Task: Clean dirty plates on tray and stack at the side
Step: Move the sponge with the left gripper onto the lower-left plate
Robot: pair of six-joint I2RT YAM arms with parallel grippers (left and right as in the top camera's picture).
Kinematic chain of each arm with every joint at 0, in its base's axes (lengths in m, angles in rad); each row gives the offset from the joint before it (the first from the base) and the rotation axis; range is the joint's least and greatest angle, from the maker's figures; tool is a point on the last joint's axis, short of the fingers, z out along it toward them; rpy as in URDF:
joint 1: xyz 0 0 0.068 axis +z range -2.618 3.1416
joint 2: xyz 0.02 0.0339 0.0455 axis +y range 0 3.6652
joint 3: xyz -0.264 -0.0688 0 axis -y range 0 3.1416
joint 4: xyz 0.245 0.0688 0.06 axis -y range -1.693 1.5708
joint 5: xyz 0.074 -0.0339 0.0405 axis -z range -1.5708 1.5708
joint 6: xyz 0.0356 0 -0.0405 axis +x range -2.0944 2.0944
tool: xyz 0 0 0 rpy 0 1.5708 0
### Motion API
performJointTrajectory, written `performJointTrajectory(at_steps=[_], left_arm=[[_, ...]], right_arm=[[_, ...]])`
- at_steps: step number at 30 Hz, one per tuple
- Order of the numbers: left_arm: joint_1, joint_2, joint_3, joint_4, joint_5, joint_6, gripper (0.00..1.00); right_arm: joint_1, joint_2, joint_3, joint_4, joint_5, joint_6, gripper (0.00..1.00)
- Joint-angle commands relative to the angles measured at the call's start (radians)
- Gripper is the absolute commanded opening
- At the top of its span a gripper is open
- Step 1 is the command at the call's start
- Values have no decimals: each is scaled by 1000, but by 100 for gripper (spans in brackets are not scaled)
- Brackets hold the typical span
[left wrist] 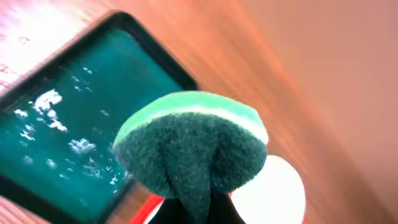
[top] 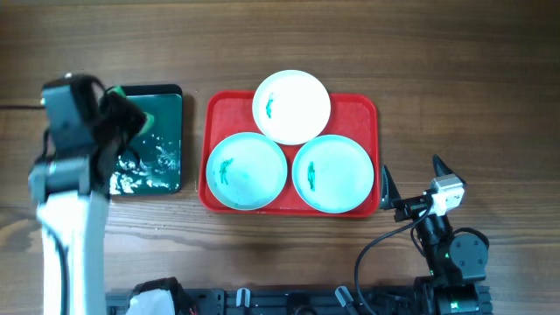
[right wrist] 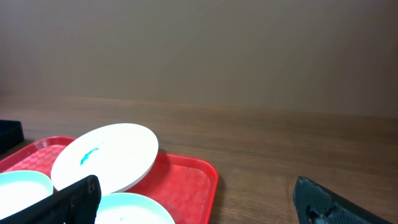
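The nearest pale turquoise plate is dirty with a green smear, so my left gripper needs to leave the dark green tray and lower the sponge (left wrist: 189, 146) onto that plate.
The red tray (top: 214, 114) holds three plates. The white plate (top: 291, 107) lies at the back, partly over two pale turquoise plates, one on the left (top: 246, 170) and one on the right (top: 332, 173). Each plate has a small green smear. My left gripper (top: 129, 118) is above the dark green tray and shut on a green sponge (left wrist: 189, 146). My right gripper (top: 413, 178) is open and empty, right of the red tray. The right wrist view shows the white plate (right wrist: 106, 155) and the red tray (right wrist: 186, 180) ahead, to the left of the open jaws (right wrist: 196, 186).
A smaller dark green, black-rimmed tray (top: 162, 153) with white foam in it stands left of the red tray. It also shows in the left wrist view (left wrist: 68, 124). Bare wooden table (top: 472, 87) lies to the right and at the front.
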Motion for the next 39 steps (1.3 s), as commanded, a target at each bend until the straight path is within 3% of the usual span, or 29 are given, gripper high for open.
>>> performJointTrajectory(at_steps=[1,4,7,13,15,18,19,22,25,27,28,39], left_arm=[[-78,-45,-5,-135,203,19,4],[-295,12,-95,-158,206,103,4],[-480,135,-189,-24,164,101,4],[-629,423,-203,124,130,64,7],[-637,482,-203,140,113,64,19],[-625,493,-202,143,8,64,25],[-615,483,-202,144,-1,64,40],[-573,429,-166,101,0,65,45],[-521,309,-92,-1,3,64,58],[-505,226,-90,-32,23,64,92],[-502,182,-90,-55,21,65,100],[-502,149,-92,-166,23,64,100]], right_arm=[[-5,-5,-1,3,6,-11,100],[-5,-5,-1,3,6,-11,100],[-5,-5,-1,3,6,-11,100],[-5,-5,-1,3,6,-12,100],[-5,-5,-1,3,6,-12,100],[-5,-5,-1,3,6,-11,100],[-5,-5,-1,4,6,-12,100],[-5,-5,-1,3,6,-11,100],[-5,-5,-1,4,6,-12,100],[-5,-5,-1,3,6,-11,100],[-5,-5,-1,3,6,-11,99],[-5,-5,-1,16,10,-15,100]])
